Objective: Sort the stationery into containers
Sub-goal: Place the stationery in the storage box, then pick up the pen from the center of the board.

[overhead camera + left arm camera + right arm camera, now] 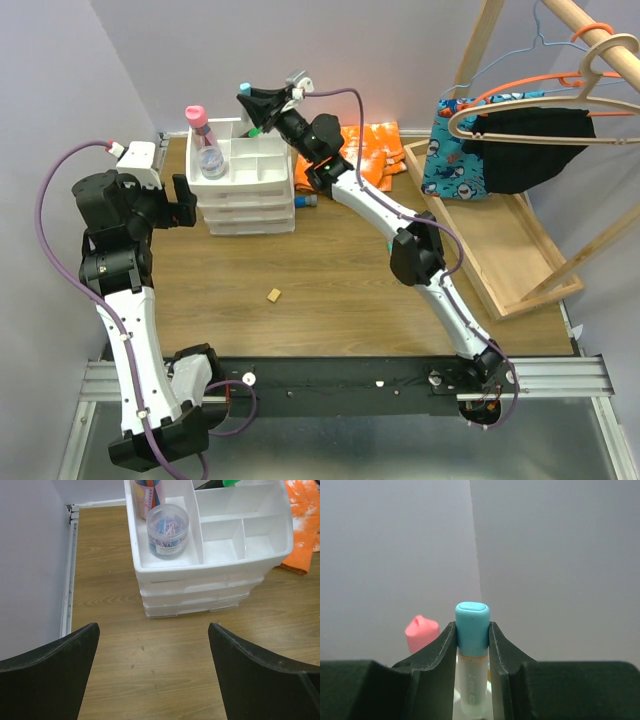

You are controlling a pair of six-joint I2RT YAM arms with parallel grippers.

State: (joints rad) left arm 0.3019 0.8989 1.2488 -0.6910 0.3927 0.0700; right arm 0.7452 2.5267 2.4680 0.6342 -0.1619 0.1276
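Note:
My right gripper should go down over the tray's back section (243,130) and let go of the upright slim white pen inside, because a green-capped marker is already there.
The white three-drawer unit (248,190) stands at the back left; the left wrist view shows its divided top tray (220,555). A clear pink-capped bottle (205,140) stands in its left compartment, and its pink cap shows in the right wrist view (421,632). My right gripper (257,106) hovers over the unit's back edge, shut on a slim white pen with a light blue cap (472,630), held upright. A green marker cap (232,482) shows at the tray's back. My left gripper (154,670) is open and empty, high over the table left of the unit (186,200).
A jar of paper clips (168,530) sits in the tray's front left compartment. A small blue-capped item (308,201) lies right of the unit. An orange cloth (372,150), a shallow wooden tray (500,250), hanging clothes (520,150) and a small tan piece (273,295) are also in view.

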